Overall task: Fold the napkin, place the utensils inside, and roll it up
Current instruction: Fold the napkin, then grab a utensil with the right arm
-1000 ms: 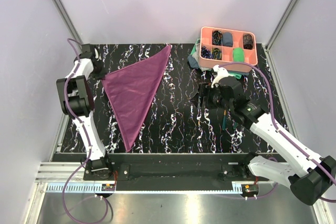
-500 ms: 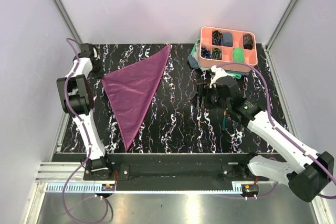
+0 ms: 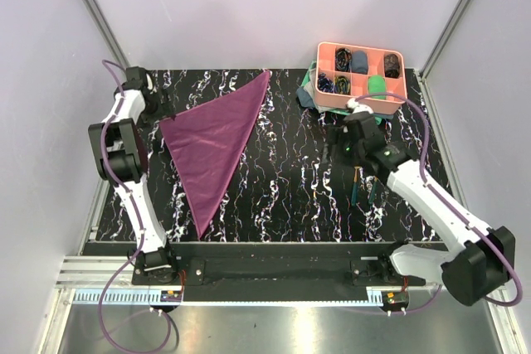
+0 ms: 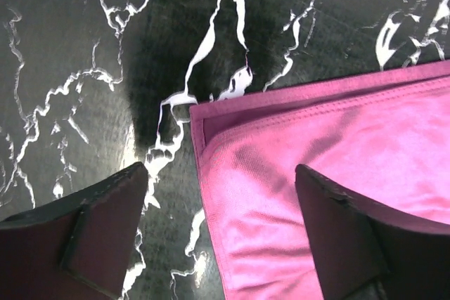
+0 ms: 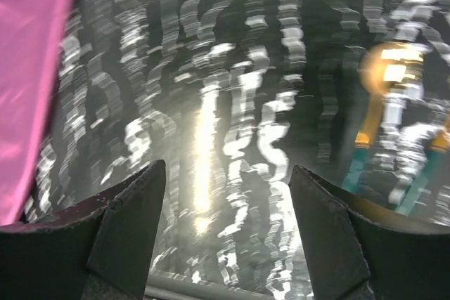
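Note:
My right gripper must first shift sideways, back and down to get onto the napkin-side utensil's teal handle, to the right in the top view.
The plum-purple napkin lies folded into a triangle on the left half of the black marble table. My left gripper is at its left corner. In the left wrist view the left gripper is open and straddles the napkin edge, one finger over bare table and the other over cloth. The utensils lie right of centre, teal handles toward the near edge. My right gripper hovers just behind them, open and empty. The right wrist view is blurred: right gripper, a gold utensil head, napkin at far left.
A salmon-pink compartment tray with small cloth rolls stands at the back right. A teal-green cloth lies bunched under its left side. Grey walls close in the table on three sides.
The left gripper has opened and let go of the napkin's corner, which now lies flat. The right arm has come down and a little to the right, toward the utensils.

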### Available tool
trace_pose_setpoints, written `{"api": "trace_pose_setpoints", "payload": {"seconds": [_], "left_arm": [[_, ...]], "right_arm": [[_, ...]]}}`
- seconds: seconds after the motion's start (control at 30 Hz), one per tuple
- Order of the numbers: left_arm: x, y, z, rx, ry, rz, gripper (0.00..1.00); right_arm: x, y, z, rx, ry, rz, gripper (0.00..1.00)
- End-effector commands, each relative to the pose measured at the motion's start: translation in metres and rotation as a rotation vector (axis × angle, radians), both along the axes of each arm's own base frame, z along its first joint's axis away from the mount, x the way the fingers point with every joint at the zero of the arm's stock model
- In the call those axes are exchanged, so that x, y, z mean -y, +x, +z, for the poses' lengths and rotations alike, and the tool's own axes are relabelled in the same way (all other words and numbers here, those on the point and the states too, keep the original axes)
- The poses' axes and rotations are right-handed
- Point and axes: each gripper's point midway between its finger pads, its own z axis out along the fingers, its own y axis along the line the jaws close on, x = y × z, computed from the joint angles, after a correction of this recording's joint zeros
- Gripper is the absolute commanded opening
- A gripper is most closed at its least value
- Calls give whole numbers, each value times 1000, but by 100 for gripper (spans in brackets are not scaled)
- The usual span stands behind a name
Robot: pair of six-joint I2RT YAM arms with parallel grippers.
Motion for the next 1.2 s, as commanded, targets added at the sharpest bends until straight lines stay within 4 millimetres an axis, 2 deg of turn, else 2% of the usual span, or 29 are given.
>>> {"api": "trace_pose_setpoints", "payload": {"seconds": [0.0,0.03,0.1,0.13,0.17,0.2,0.23,0.3,0.33,0.43,0.5,0.67,0.8,0.93,1.07,1.1,1.17], "left_arm": [[20,-4,94,182,-1,4,93],[38,-12,90,173,-34,-28,93],[65,-29,100,187,-100,-69,93],[90,-35,104,193,-155,-129,93],[103,-42,107,194,-177,-157,93],[114,-57,111,194,-193,-182,93],[134,-64,114,204,-198,-230,93],[148,-84,113,201,-200,-270,93],[166,-92,114,201,-207,-319,93],[181,-113,110,194,-195,-373,93],[185,-120,110,200,-187,-392,93],[191,-111,128,228,-193,-416,93],[190,-120,130,231,-196,-417,93],[190,-122,141,263,-191,-425,93],[189,-124,148,281,-184,-426,93],[190,-125,150,287,-187,-429,93],[190,-125,155,298,-190,-430,93]], "right_arm": [[49,14,-21,-77,-69,-130,80],[61,18,-28,-99,-73,-158,80],[68,18,-48,-166,-77,-165,79],[70,17,-55,-192,-81,-163,78],[73,17,-68,-236,-83,-166,76],[75,15,-76,-263,-89,-168,76],[76,15,-83,-282,-94,-169,75],[77,11,-101,-345,-102,-162,72],[75,9,-106,-365,-96,-157,71],[72,0,-123,-431,-88,-151,67],[75,-8,-137,-481,-102,-169,67],[86,-26,-168,-588,-160,-212,63],[88,-32,-178,-619,-176,-232,61],[91,-32,-181,-632,-190,-245,59],[88,-35,-190,-672,-185,-231,46],[87,-36,-191,-678,-180,-236,38],[85,-37,-193,-687,-168,-237,28]]}}
